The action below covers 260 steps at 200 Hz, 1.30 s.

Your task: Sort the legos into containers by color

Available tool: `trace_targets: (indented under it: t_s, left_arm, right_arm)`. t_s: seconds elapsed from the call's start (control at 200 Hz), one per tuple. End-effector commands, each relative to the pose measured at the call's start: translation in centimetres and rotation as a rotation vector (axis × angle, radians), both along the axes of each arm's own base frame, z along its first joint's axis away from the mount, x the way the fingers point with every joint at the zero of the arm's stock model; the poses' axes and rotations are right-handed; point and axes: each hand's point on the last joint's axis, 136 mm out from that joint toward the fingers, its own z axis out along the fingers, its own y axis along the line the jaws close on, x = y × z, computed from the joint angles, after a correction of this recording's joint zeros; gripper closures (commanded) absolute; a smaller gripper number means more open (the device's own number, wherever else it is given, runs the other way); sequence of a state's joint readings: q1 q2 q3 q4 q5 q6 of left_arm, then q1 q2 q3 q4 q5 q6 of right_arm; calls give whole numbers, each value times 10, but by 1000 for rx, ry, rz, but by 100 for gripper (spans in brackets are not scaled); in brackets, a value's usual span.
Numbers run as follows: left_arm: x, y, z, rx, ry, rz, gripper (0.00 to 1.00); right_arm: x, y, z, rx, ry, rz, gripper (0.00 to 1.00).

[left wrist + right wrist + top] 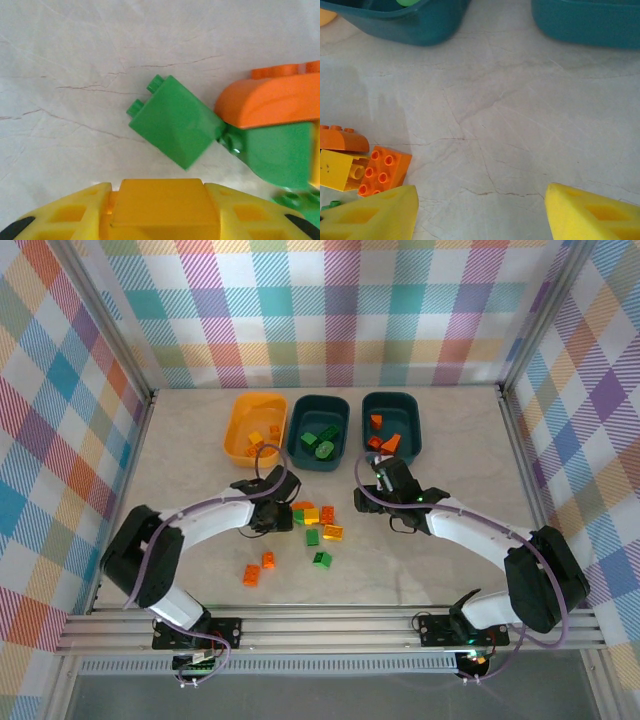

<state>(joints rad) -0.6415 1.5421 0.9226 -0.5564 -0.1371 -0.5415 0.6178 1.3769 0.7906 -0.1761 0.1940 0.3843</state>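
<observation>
The yellow lego should go where yellow bricks already lie, so next I will move my left gripper up and outward over the inside of the yellow tub (258, 426) to release it.
My left gripper (161, 202) is shut on a yellow lego (165, 192), which sits between its yellow fingers. Just ahead of it lie a green lego (172, 122) and a rounded orange lego (270, 100) on another green one. From above, the left gripper (279, 517) sits at the left edge of a loose pile of legos (315, 520). My right gripper (380, 473) is open over bare table, below the right teal tub (392, 424). Its fingers (375, 212) hold nothing. An orange lego (382, 170) and a yellow lego (337, 170) lie to its left.
The yellow tub (240, 430), the middle teal tub (300, 435) with green bricks and the right teal tub with orange bricks stand in a row at the back. Two orange legos (260, 567) and a green one (322, 559) lie nearer the front. Frame rails bound the table.
</observation>
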Motion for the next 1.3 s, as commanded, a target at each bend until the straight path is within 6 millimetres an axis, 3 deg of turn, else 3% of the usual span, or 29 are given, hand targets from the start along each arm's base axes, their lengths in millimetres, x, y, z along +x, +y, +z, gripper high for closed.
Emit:
trace_targets:
  t_s: [0.0, 0.25, 0.41, 0.51, 0.795, 0.955, 1.185, 1.295]
  left_arm:
    - [0, -1, 41, -33, -80, -11, 70]
    - [18, -4, 107, -81, -209, -16, 71]
    - [47, 1, 126, -99, -227, 15, 71]
    - [75, 14, 132, -160, -229, 83, 71]
    - [151, 68, 113, -214, -175, 297, 67]
    - [189, 77, 88, -233, -149, 335, 63]
    - [234, 72, 59, -245, -111, 328, 59]
    - [249, 70, 51, -255, -102, 333, 53]
  right_arm:
    - [2, -1, 7, 21, -24, -2, 33]
    - [0, -2, 4, 38, -19, 2, 33]
    - [0, 1, 0, 61, -8, 5, 33]
    - [0, 1, -2, 66, 1, 3, 33]
    - [1, 3, 0, 95, 1, -1, 33]
    - [3, 6, 7, 105, 0, 2, 33]
    - [3, 33, 19, 170, 58, 82, 33]
    - [1, 39, 26, 170, 45, 93, 32]
